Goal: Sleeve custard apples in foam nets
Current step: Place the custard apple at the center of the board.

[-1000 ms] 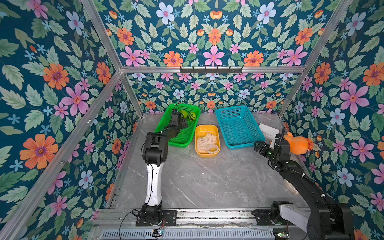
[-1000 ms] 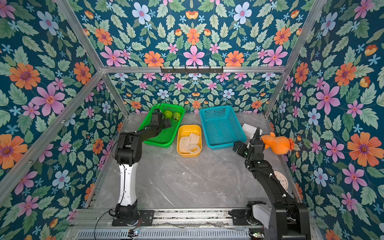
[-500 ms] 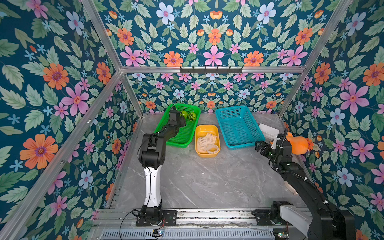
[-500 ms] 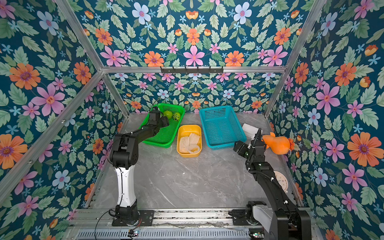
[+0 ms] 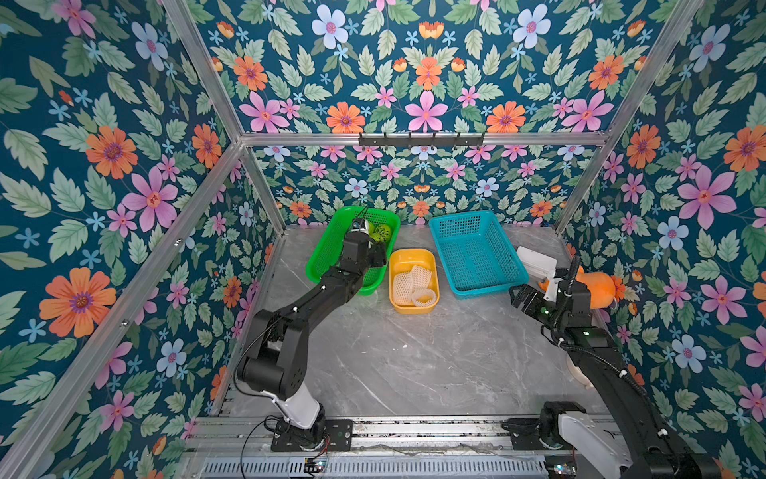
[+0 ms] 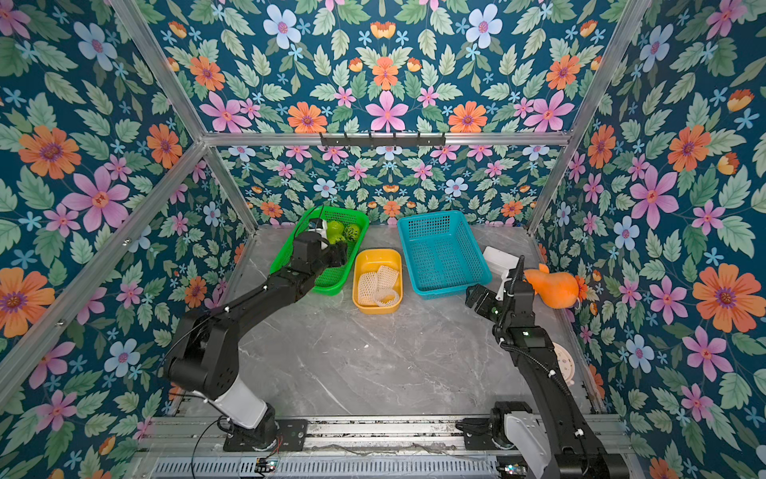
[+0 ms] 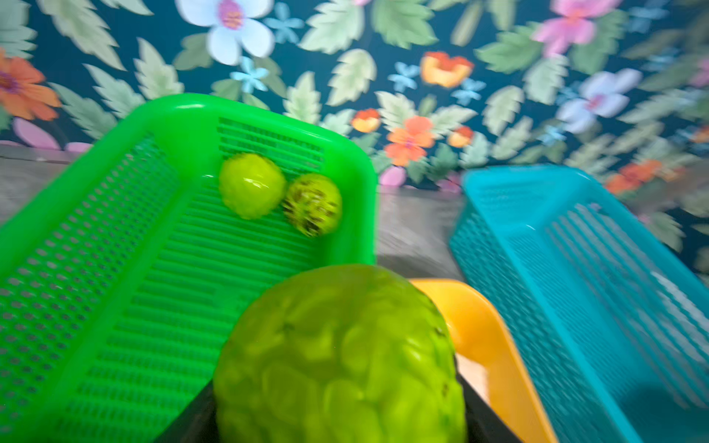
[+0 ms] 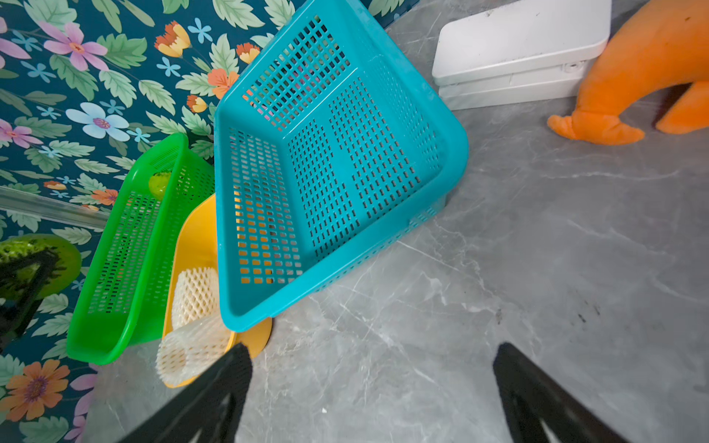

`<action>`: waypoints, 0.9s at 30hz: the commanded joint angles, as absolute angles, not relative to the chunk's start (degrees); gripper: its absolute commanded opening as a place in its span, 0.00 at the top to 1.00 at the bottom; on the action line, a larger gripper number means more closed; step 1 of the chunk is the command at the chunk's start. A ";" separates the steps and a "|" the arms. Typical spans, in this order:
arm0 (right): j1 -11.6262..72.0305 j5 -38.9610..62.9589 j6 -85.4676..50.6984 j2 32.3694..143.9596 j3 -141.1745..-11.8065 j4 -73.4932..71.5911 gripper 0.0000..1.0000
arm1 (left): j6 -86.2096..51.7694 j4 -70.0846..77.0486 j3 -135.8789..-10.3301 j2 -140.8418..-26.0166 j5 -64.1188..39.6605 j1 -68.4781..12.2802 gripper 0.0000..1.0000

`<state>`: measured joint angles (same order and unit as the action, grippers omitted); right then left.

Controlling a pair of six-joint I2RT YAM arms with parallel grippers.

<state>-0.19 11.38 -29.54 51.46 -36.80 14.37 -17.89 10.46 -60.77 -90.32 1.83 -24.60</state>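
Observation:
I will next move my left gripper back past the yellow tray (image 5: 414, 259) and lower it to release the custard apple on the bare marble before it, as that part is clear.
My left gripper (image 5: 375, 255) is shut on a bumpy yellow-green custard apple (image 7: 341, 356), held just above the right-hand rim of the green basket (image 5: 327, 253). The same fruit shows in the right wrist view (image 8: 42, 261) between dark fingers. Two more custard apples (image 7: 251, 186) (image 7: 312, 203) lie together at the far end of the green basket (image 7: 115, 268). White foam nets (image 5: 414, 282) (image 8: 193, 291) lie in the yellow tray (image 5: 414, 259). My right gripper (image 8: 372, 356) hangs open over bare table near the teal basket's front corner, with nothing between its fingers.
A teal basket (image 5: 476, 253) stands to the right of the yellow tray. To the right of it lies a white box (image 5: 536, 259), and an orange plush toy (image 5: 597, 286) sits against the right wall. Grey marble table (image 5: 414, 365) stretches in front of the containers.
My left gripper has narrowed onto a custard apple and drawn back from the far end of the green basket toward its right rim. The right arm has barely moved.

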 commanded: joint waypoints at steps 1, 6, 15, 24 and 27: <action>-0.15 12.22 -28.44 49.35 -37.05 20.28 0.01 | -20.03 8.81 -54.26 -83.35 1.33 -29.88 0.36; -0.10 13.66 -30.58 46.89 -36.01 22.71 0.01 | -27.42 9.14 -41.88 -72.94 4.32 -42.62 0.38; -0.13 20.01 -32.56 44.89 -34.61 23.85 0.01 | -27.23 10.76 -32.76 -73.69 7.64 -63.26 0.37; 3.01 16.74 -33.62 45.93 -34.57 23.67 0.01 | -20.37 11.30 -35.68 -84.16 7.20 -66.10 0.33; 4.92 14.78 -32.96 47.72 -35.27 23.86 0.01 | -20.05 10.28 -37.70 -87.35 6.97 -66.09 0.31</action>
